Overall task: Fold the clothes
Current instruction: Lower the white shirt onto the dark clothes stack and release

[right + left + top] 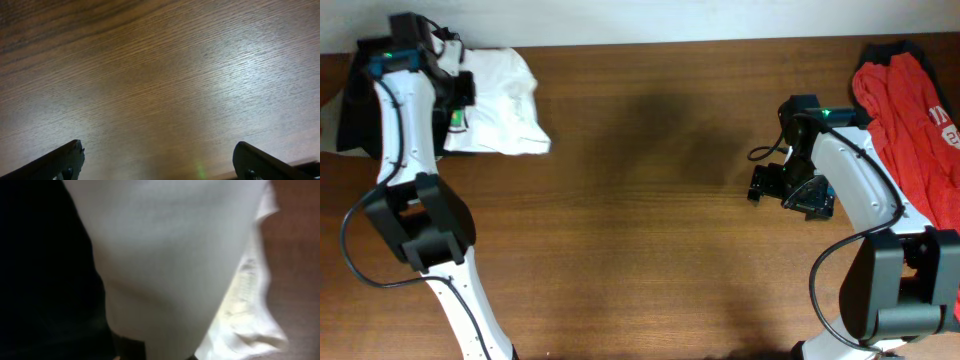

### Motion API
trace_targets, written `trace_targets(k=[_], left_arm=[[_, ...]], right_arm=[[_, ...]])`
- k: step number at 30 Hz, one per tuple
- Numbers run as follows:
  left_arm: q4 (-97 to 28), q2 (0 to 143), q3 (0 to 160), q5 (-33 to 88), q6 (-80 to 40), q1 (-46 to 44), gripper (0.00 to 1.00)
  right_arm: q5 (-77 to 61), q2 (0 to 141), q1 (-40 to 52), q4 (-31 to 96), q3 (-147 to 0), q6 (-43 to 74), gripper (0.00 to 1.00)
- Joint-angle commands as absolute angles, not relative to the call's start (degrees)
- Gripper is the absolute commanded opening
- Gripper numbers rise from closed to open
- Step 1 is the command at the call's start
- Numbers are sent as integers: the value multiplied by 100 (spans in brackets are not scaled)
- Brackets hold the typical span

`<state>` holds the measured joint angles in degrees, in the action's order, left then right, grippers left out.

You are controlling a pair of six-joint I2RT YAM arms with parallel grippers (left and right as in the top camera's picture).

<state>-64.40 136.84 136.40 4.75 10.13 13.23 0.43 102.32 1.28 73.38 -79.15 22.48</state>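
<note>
Next I will carry the white T-shirt point(500, 100) in my left gripper over the black object point(363, 108) and release it, as that object lies to the gripper's left in the overhead view.
The white T-shirt point(500, 100) hangs from my left gripper at the right side of the black pile at the table's far left. My left gripper point(460, 98) is at the T-shirt's left edge. In the left wrist view the white fabric point(170, 255) fills the frame and narrows down between the dark fingers at the bottom, so the gripper is shut on the shirt. A fold with a faint print point(245, 290) lies on the table to the right. My right gripper point(760, 185) is open and empty, low over bare wood point(160, 90) at the right.
A pile of red clothes point(910, 110) lies at the far right edge, beside the right arm. The black pile point(350, 105) sits at the far left edge behind the left arm. The brown wooden table point(640, 200) spans the view.
</note>
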Motion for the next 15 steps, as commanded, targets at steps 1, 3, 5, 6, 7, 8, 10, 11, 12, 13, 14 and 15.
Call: trace_targets(k=[1, 3, 5, 6, 7, 8, 10, 11, 12, 13, 14, 15], left_arm=[[-6530, 13705, 14556, 668, 1122, 1487, 1], [-6523, 13705, 14971, 668, 1004, 1645, 1], [-6541, 13705, 15238, 731, 993, 1750, 1], [-6539, 13705, 15347, 779, 993, 1802, 1], [-6517, 13705, 15417, 779, 993, 1859, 1], [-6475, 13705, 15426, 775, 993, 1898, 1], [-6340, 13751, 15423, 775, 993, 2043, 1], [-6272, 13788, 15423, 775, 991, 2106, 1], [-6198, 13867, 15423, 775, 978, 2206, 1], [-6141, 13941, 15423, 781, 974, 2294, 1], [-6086, 14046, 15423, 777, 976, 2379, 1], [-6047, 14156, 15423, 784, 976, 2453, 1]], right_arm=[[-73, 10232, 110, 7363, -7867, 2287, 99], [-71, 10232, 110, 7373, -7867, 2270, 99], [-71, 10232, 110, 7369, -7867, 2270, 99], [-71, 10232, 110, 7360, -7867, 2270, 99], [-71, 10232, 110, 7356, -7867, 2270, 99], [-71, 10232, 110, 7360, -7867, 2270, 99], [-93, 10232, 110, 7393, -7867, 2270, 99], [-93, 10232, 110, 7428, -7867, 2270, 99], [-91, 10232, 110, 7470, -7867, 2270, 99], [-89, 10232, 110, 7498, -7867, 2270, 99], [-91, 10232, 110, 7518, -7867, 2270, 99], [-91, 10232, 110, 7542, -7867, 2270, 99]])
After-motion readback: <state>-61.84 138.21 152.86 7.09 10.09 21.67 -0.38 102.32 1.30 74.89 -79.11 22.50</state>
